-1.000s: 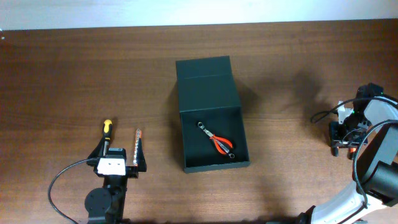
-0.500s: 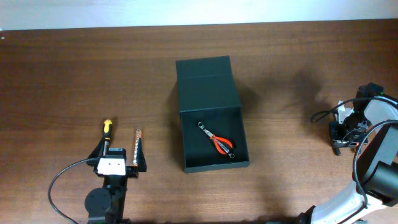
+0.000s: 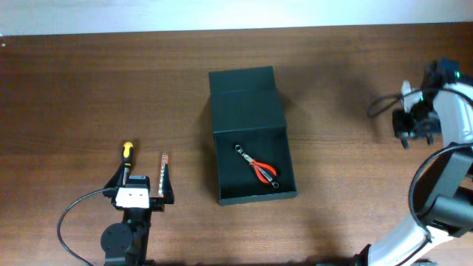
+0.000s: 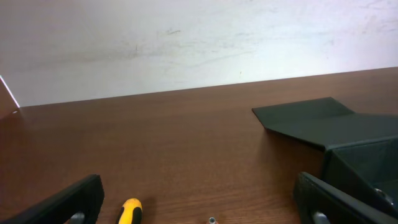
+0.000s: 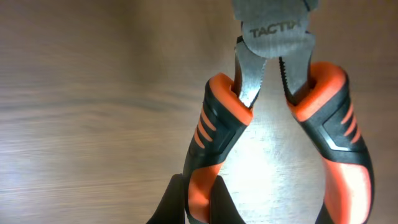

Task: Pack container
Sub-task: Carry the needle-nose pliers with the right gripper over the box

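The pliers swing left in the overhead view with my right gripper next and down into the dark container for release, since the lid lies open.
The dark container (image 3: 216,166) stands open at the table's centre, its lid (image 3: 244,96) folded back. Red-handled pliers (image 3: 260,169) lie inside it. At the far right my right gripper (image 3: 414,133) is shut on one handle of orange-and-black pliers (image 5: 214,134). In the right wrist view its fingers (image 5: 171,202) pinch that handle, and the table behind is blurred. My left gripper (image 3: 144,177) rests open at the front left. A yellow-handled screwdriver (image 3: 127,153) and a thin metal bit (image 3: 163,166) lie between and ahead of its fingers (image 4: 68,202).
A cable (image 3: 77,210) loops beside the left arm's base. In the left wrist view the container's lid (image 4: 305,118) lies to the right, ahead of the open gripper, with a white wall beyond the table's far edge.
My right gripper has closed on the pliers' handle and moved toward the far side of the table. The left arm and the container have not moved.
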You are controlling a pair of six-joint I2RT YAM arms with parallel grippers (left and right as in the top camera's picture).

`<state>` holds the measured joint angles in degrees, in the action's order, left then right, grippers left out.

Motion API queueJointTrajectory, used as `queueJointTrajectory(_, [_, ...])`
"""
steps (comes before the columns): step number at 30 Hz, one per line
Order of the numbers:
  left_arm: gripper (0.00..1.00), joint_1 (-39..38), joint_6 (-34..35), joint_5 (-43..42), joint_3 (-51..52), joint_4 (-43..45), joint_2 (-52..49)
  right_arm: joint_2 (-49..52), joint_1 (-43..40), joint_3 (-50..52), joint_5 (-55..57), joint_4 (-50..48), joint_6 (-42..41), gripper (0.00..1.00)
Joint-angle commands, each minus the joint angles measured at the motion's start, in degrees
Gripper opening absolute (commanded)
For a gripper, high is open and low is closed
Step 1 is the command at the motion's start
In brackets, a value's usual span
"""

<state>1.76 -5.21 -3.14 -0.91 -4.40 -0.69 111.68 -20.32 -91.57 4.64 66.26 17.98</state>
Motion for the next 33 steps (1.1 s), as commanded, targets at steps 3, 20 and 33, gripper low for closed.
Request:
queueJointTrajectory(3, [0.99,0.3,-1.1,-0.3,0.4,0.1,0.3,-0.6,7.6,-10.6,-1.3,5.2,-1.1,0.04])
queueJointTrajectory(20, [0.99,0.3,-1.1,-0.3,0.4,0.1,0.3,-0.6,44.1,-23.5,-10.5,23.6,-1.1,0.04])
queueJointTrajectory(33, [0.99,0.3,-1.1,-0.3,0.4,0.1,0.3,-0.6,59.3,-21.6,-13.3,25.6,-2.4,0.04])
